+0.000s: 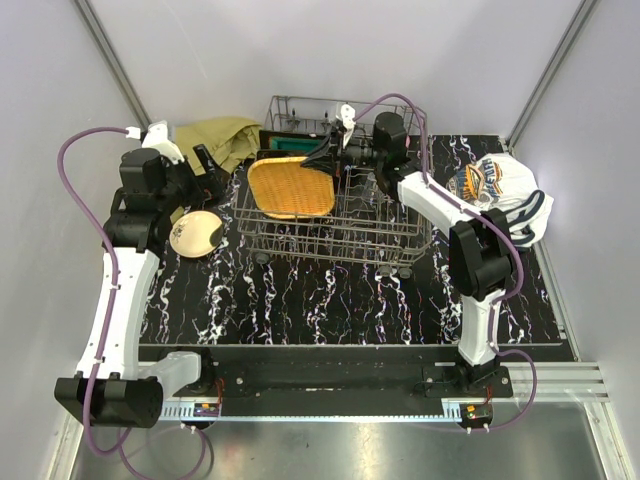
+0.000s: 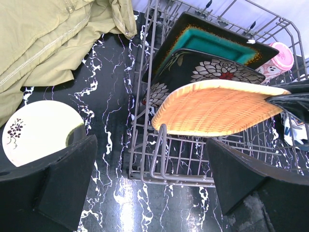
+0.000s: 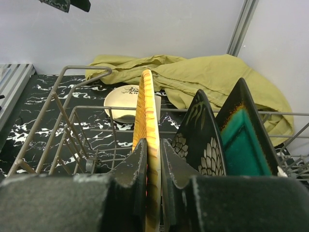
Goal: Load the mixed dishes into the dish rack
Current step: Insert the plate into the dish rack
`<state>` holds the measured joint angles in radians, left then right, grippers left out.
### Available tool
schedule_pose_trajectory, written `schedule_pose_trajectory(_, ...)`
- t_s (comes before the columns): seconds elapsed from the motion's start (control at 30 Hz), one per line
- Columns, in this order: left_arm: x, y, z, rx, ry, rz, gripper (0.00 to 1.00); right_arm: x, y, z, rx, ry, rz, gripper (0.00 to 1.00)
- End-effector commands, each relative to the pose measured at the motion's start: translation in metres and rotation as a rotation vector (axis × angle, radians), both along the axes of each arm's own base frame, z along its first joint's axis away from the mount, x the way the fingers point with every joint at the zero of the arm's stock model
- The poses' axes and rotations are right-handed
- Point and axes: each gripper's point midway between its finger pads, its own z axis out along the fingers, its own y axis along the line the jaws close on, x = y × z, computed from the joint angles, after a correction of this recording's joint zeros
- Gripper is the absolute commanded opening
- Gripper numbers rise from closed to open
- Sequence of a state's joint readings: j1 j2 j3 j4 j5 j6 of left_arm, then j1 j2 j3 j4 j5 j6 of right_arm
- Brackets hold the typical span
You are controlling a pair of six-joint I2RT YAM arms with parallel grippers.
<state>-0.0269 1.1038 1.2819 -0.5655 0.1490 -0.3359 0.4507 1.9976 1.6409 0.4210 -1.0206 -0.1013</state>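
The rack's near wires are empty, so I will draw my right gripper back from the dark floral plate and down over them, then release the orange plate's edge.
My right gripper is shut on the edge of the orange woven-look square plate, holding it on edge inside the dish rack. Behind it in the rack stand a dark floral plate and the teal square plate, with a pink cup at the far end. The cream round plate lies on the table left of the rack. My left gripper is open and empty, above the table by the rack's left end.
An olive-yellow cloth lies bunched at the back left, just behind the cream plate. A white printed cloth lies right of the rack. White walls with metal posts enclose the black marbled table.
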Motion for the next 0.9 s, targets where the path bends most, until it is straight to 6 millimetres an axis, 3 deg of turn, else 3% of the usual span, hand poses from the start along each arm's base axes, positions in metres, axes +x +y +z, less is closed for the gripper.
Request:
schedule_pose_trajectory(0.0, 0.011, 0.006, 0.009, 0.020, -0.058, 0.014, 0.99, -0.001, 0.000, 0.018, 0.049, -0.111, 0.015, 0.00)
schedule_pose_trajectory(0.4, 0.015, 0.002, 0.004, 0.006, -0.045, 0.001, 0.99, -0.008, -0.001, -0.014, 0.091, -0.042, 0.021, 0.00)
schedule_pose_trajectory(0.87, 0.012, 0.000, 0.003, -0.009, -0.045, -0.008, 0.99, -0.026, -0.008, -0.028, 0.094, 0.017, 0.003, 0.04)
